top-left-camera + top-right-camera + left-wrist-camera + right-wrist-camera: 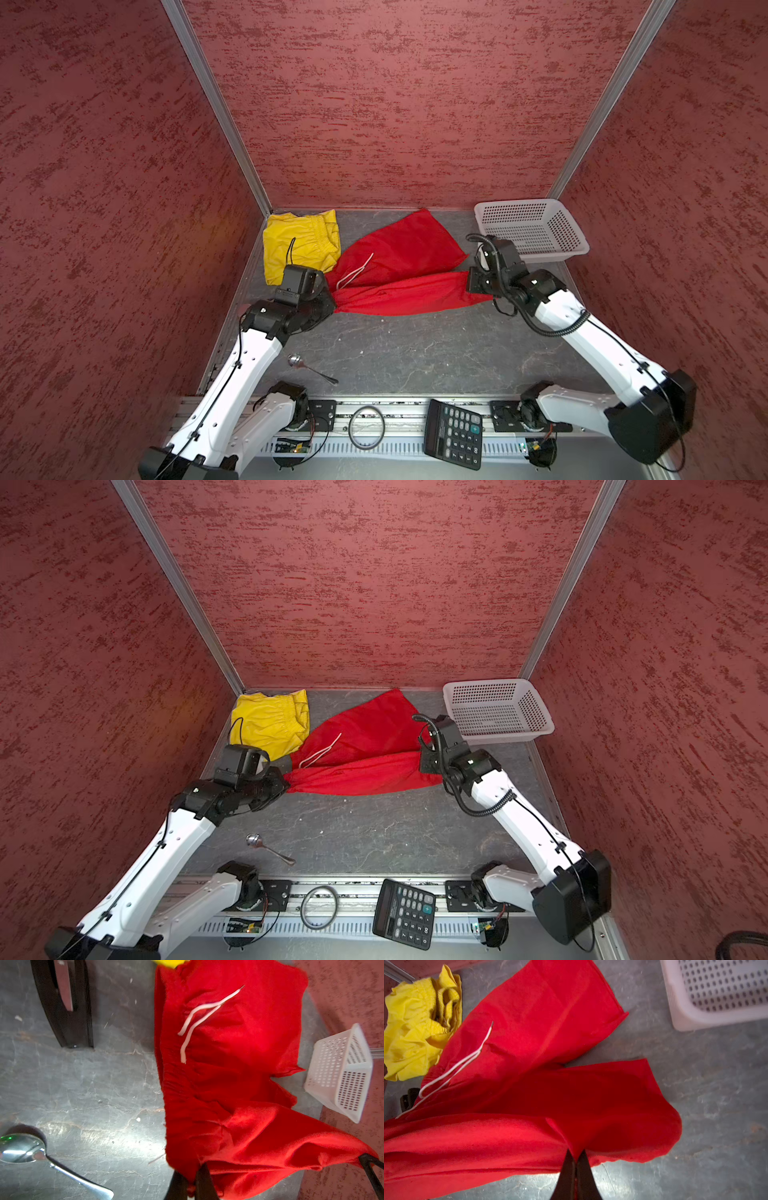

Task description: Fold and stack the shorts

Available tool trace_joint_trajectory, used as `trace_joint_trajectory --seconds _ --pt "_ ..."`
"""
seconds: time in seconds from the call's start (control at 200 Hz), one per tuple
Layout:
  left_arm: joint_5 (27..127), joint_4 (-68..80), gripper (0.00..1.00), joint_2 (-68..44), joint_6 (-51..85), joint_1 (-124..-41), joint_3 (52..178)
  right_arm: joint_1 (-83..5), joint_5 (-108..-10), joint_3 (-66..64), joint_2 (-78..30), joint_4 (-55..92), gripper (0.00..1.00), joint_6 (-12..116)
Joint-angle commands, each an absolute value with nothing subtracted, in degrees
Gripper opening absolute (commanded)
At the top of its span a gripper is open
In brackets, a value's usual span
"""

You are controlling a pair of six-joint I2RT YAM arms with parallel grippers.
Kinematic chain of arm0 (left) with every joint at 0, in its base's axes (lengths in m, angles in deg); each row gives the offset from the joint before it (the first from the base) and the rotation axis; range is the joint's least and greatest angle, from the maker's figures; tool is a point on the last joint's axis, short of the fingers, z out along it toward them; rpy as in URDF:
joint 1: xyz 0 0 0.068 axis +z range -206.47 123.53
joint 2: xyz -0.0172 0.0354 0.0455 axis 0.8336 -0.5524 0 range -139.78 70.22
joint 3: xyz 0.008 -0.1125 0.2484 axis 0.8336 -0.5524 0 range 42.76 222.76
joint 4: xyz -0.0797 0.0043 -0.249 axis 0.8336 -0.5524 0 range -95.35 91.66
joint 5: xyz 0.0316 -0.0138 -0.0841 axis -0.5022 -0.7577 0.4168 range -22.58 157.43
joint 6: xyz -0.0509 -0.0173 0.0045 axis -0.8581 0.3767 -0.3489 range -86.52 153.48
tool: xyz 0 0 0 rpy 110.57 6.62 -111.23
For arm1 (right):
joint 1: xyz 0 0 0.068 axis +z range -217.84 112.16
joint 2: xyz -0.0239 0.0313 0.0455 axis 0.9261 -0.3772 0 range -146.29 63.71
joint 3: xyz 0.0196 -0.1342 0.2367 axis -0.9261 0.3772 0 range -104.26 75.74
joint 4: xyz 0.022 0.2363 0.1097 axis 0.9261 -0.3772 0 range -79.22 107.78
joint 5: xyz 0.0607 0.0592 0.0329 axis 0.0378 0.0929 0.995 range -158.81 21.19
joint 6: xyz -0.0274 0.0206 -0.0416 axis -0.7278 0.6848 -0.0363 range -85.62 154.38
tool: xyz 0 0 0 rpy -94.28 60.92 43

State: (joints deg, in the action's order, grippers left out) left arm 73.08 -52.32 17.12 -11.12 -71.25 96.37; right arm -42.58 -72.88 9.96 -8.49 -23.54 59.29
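Note:
I should next carry the near leg's hem outward over the red shorts with my right gripper and release it on the far leg's hem [430, 219] [596, 976], because the far leg lies spread toward the back wall.
The red shorts [399, 266] [361, 750] are held up by their near side, their white drawstring [353, 272] [197, 1020] loose on top. My left gripper [332, 301] [192, 1178] is shut on the waistband's near corner. My right gripper [473, 286] [576, 1159] is shut on the hem of the near leg, so that leg stretches between the two grippers. The far leg points toward the back wall. The yellow shorts [299, 245] [415, 1028] sit crumpled in the back left corner, with the red fabric touching their edge.
A white perforated basket [536, 226] [716, 991] stands at the back right, just behind the right wrist. A metal spoon [309, 368] [31, 1151] lies near the left arm. A calculator [455, 432] and a ring [350, 428] rest on the front rail.

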Motion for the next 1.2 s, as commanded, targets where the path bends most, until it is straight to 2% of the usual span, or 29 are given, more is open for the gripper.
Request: trace_joint_trajectory --seconds 0.0,0.245,0.566,0.616,0.701,0.726,0.847,0.982,1.127,1.197 --pt "69.37 -53.02 0.00 13.71 -8.68 -69.95 100.07 -44.97 -74.45 3.26 -13.98 -17.82 0.05 53.90" --pt "71.53 -46.81 0.00 5.53 -6.46 -64.72 106.01 -48.12 -70.99 -15.88 -33.98 -15.15 0.05 48.34" --pt "77.31 -38.19 0.00 -9.92 -4.01 -56.22 111.30 -50.47 -65.66 -51.01 -66.34 -18.47 0.05 45.19" --pt "78.00 -37.11 0.00 -12.75 -4.08 -55.40 111.73 -50.61 -64.57 -57.19 -72.02 -19.23 0.15 45.14" --pt "78.76 -35.57 0.00 -17.50 -4.05 -54.29 112.33 -50.79 -62.70 -68.30 -81.52 -21.23 0.49 45.92" --pt "78.94 -35.25 0.00 -18.84 -4.06 -53.95 112.52 -51.02 -62.25 -70.97 -83.81 -21.59 0.56 46.41" --pt "79.09 -33.60 0.23 -23.01 -4.63 -51.88 112.83 -52.22 -59.08 -74.54 -88.81 -19.25 0.68 49.79" --pt "79.47 -32.79 0.57 -23.60 -5.33 -49.10 113.67 -53.84 -57.68 -69.28 -85.69 -15.20 0.71 51.14" --pt "76.51 -35.35 0.75 -20.40 -4.63 -48.34 116.21 -54.21 -59.93 -58.65 -76.59 -12.17 0.71 48.40" --pt "75.11 -36.03 0.79 -17.19 -4.41 -48.62 116.04 -54.17 -61.72 -50.46 -71.06 -10.20 0.71 47.67"
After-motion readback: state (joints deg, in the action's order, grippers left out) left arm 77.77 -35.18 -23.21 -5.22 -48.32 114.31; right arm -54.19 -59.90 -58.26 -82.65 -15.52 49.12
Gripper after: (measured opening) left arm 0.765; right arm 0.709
